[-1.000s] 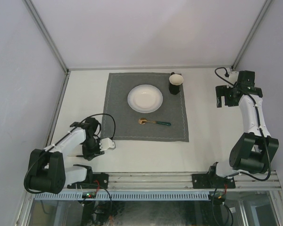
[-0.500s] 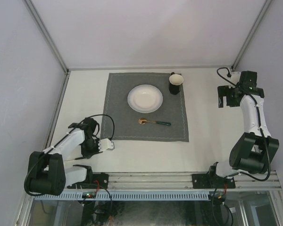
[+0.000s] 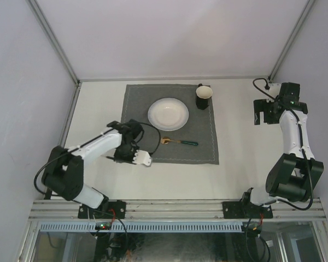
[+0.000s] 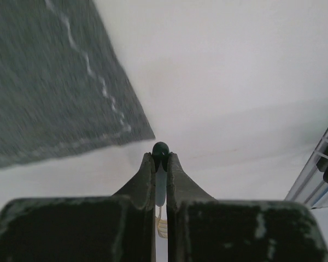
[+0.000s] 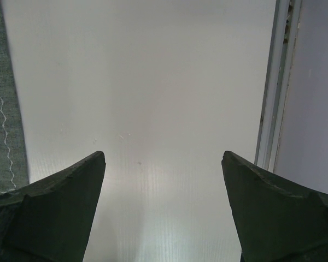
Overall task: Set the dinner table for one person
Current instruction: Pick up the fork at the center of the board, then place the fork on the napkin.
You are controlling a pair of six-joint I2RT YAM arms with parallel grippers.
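Observation:
There is free cloth point(image 3: 152, 149) point(image 4: 42, 59) between the mat's near corner and the spoon. My left gripper will carry the fork over the mat toward the spoon's gold end.
My left gripper point(image 3: 146, 161) is shut on a fork; in the left wrist view its dark green handle end point(image 4: 160, 148) sticks out past the fingertips and gold tines point(image 4: 162, 227) show low between the fingers. It hovers by the front left corner of the grey mat point(image 3: 136, 103) on the dinner table point(image 3: 98, 109). On the mat lie a white plate point(image 3: 168, 114), a dark cup point(image 3: 203, 96) and a gold spoon with a green handle point(image 3: 177, 142). My right gripper point(image 3: 259, 113) stands open over bare table at the far right, nothing between its fingers point(image 5: 60, 196).
Aluminium rails edge the table, one close to the right gripper point(image 5: 273, 109) and another by the near edge point(image 4: 322, 164). The mat's stitched corner point(image 4: 54, 98) fills the upper left of the left wrist view.
The left gripper has shut on the fork and swung right from the near left of the table to the mat's front left corner. The right arm has hardly moved.

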